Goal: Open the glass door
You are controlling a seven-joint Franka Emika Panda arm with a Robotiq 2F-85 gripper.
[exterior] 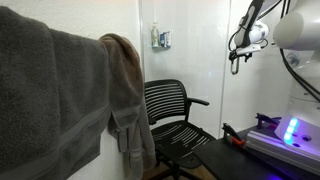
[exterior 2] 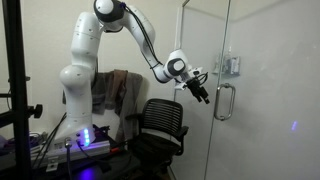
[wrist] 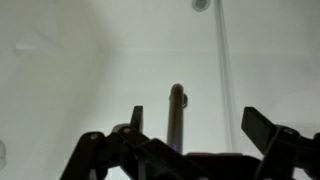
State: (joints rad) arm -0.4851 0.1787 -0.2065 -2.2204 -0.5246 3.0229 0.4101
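The gripper reaches outward toward the glass door next, onto the upper part of the shiny bar, as the handle stands upright ahead between its spread fingers.
The glass door is a tall frosted panel with a short vertical silver bar handle. In an exterior view my gripper is raised just short of the handle, pointing at it. In the wrist view the handle stands upright between my two spread fingers, with the gripper open and gaps on both sides of the bar. The door also fills the wrist view. In an exterior view the gripper hangs in front of the whitish panel; the handle shows there, just below the gripper.
A black mesh office chair stands below the arm. Grey and brown towels hang close to one camera. A small shelf of bottles is fixed on the white panel. The robot base stands on a dark table.
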